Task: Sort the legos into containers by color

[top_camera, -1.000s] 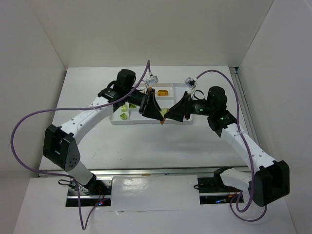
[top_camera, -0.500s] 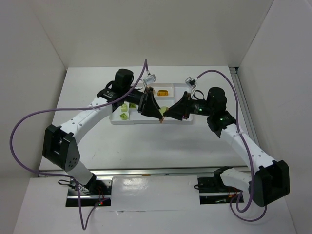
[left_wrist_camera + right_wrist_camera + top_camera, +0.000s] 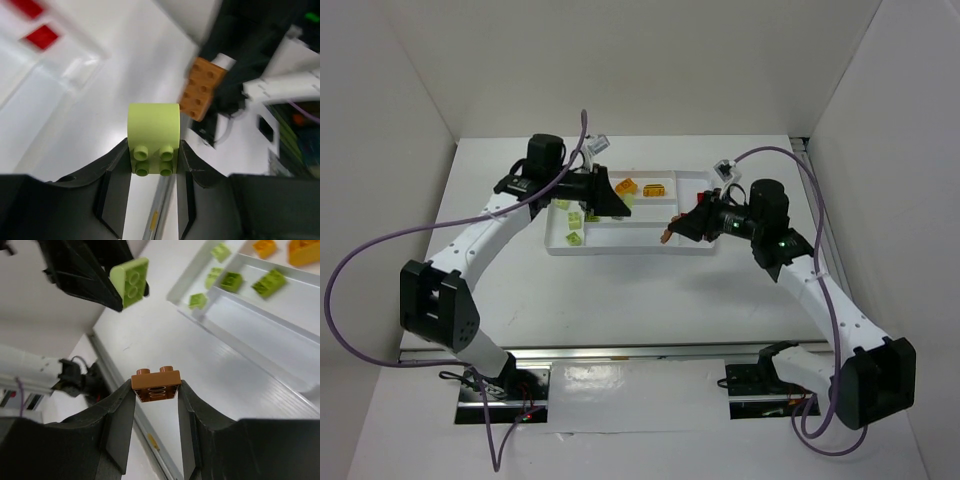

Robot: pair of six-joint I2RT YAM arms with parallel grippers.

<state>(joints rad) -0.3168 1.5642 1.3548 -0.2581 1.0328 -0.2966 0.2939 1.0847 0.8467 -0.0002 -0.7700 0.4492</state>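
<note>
I need to swing my left gripper to the left in the top view, to the light green bricks' section (image 3: 561, 229) of the white tray, turn my fingers down and let go of this matching brick there.
My left gripper (image 3: 617, 205) is shut on a light green brick (image 3: 153, 137), held above the white tray (image 3: 620, 250) near its middle. My right gripper (image 3: 668, 233) is shut on an orange-brown brick (image 3: 156, 384), held above the tray's front right part. The two bricks are apart; each shows in the other wrist view, the orange one (image 3: 202, 87) and the green one (image 3: 130, 280). Several light green bricks (image 3: 574, 221) lie in the tray's left sections. Three yellow-orange bricks (image 3: 655, 188) lie in the back section. Red bricks (image 3: 42, 35) lie at the right end.
White walls enclose the table on the left, back and right. A purple cable loops from each arm. The metal rail with both arm bases (image 3: 620, 385) runs along the near edge.
The two grippers were close together over the tray's front middle. Now they have parted: the left moved back and left with the green brick, the right moved right with the orange brick.
</note>
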